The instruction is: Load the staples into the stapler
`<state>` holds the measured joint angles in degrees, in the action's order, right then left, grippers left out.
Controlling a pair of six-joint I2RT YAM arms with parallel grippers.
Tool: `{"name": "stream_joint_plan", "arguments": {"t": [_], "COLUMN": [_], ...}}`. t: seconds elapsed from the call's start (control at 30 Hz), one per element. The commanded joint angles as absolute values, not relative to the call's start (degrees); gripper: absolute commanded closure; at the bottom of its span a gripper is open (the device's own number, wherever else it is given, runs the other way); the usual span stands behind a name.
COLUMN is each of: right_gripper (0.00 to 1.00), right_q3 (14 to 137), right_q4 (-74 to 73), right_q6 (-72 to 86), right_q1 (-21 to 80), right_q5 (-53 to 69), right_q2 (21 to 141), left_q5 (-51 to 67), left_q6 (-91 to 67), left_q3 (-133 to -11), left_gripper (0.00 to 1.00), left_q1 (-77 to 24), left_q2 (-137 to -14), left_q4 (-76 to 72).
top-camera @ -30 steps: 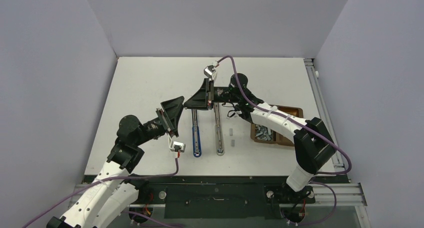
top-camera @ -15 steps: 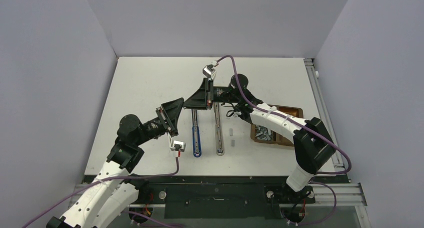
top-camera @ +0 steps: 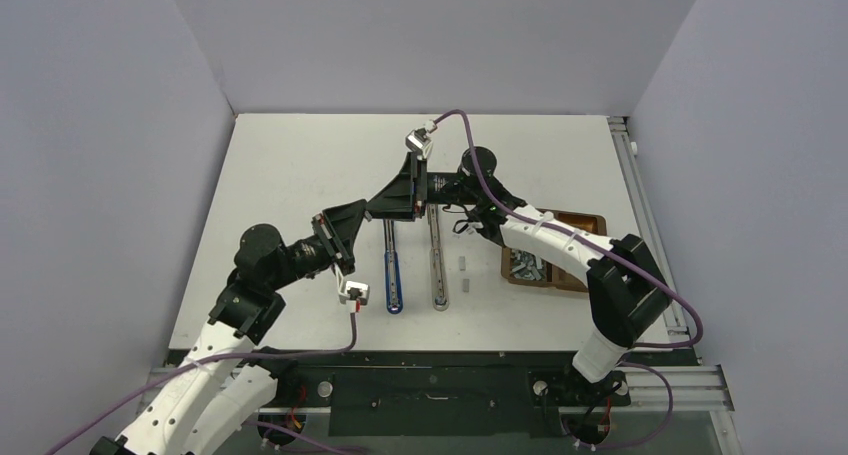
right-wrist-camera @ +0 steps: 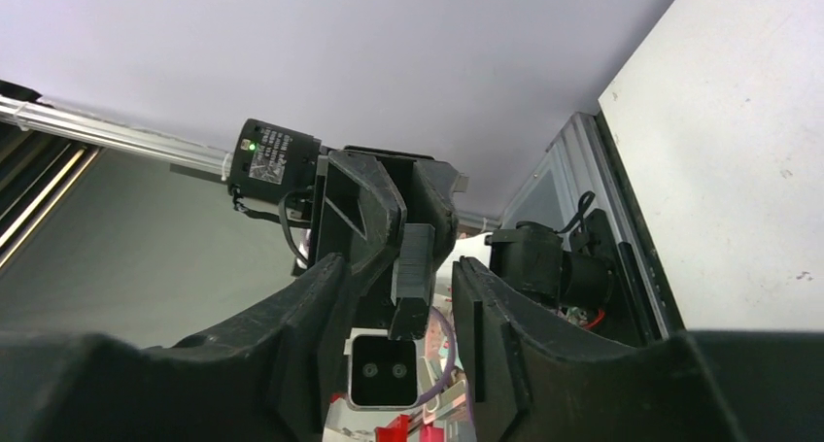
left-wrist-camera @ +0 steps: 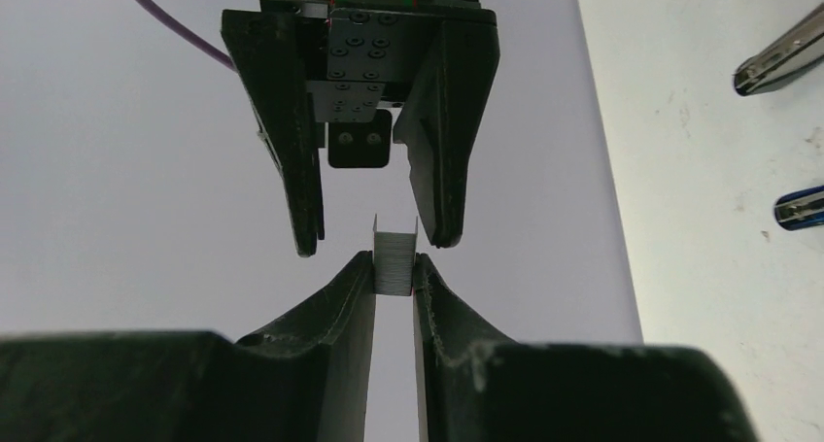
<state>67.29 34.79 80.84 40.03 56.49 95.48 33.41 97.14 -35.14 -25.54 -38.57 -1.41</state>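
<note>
My left gripper will draw back next, tilt down and lower the staples onto the bare tabletop [top-camera: 342, 312] beside the blue stapler. It will then let go of them, as that spot is below and back from it.
My left gripper [top-camera: 362, 213] and right gripper [top-camera: 380, 205] meet tip to tip in the air above the table's middle. In the left wrist view my left gripper [left-wrist-camera: 394, 259] is shut on a short silver strip of staples [left-wrist-camera: 394, 257]. The right gripper's fingers [left-wrist-camera: 442, 160] stand spread on either side of the strip's far end. In the right wrist view my right gripper [right-wrist-camera: 398, 263] is open and the staples [right-wrist-camera: 416, 257] sit between its fingers without touching them. Two staplers lie below, a silver one beside a blue one.
A brown tray [top-camera: 575, 220] holding a loose pile of staples [top-camera: 527, 263] sits at the right under my right arm. Two short loose strips [top-camera: 462, 265] lie on the table right of the silver stapler. A metal rail runs along the table's right edge [top-camera: 640, 205].
My left gripper has closed onto the staple strip. My right gripper, shut on it before, has opened. The left arm shifted slightly toward the right gripper.
</note>
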Motion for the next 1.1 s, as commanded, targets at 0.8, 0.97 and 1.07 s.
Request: {"name": "stream_joint_plan", "arguments": {"t": [0.8, 0.97, 1.07], "right_gripper": [0.52, 0.52, 0.52], "right_q3": [72.8, 71.8, 71.0], "right_q4": [-21.2, -21.8, -21.5], "right_q6": [42.2, 42.5, 42.8], "right_q1": [32.1, 31.6, 31.3], "right_q5": [31.6, 30.6, 30.6], "right_q2": [83.3, 81.6, 80.9], "left_q5": [16.6, 14.6, 13.5], "left_q6": [121.9, 126.0, 128.4], "left_q3": [-30.7, -29.6, -29.7], "left_gripper": [0.94, 0.93, 0.93], "left_q1": [-26.5, -26.9, -27.2], "left_q2": [-53.4, -59.2, -62.4], "left_q4": [44.4, 41.1, 39.9]}}
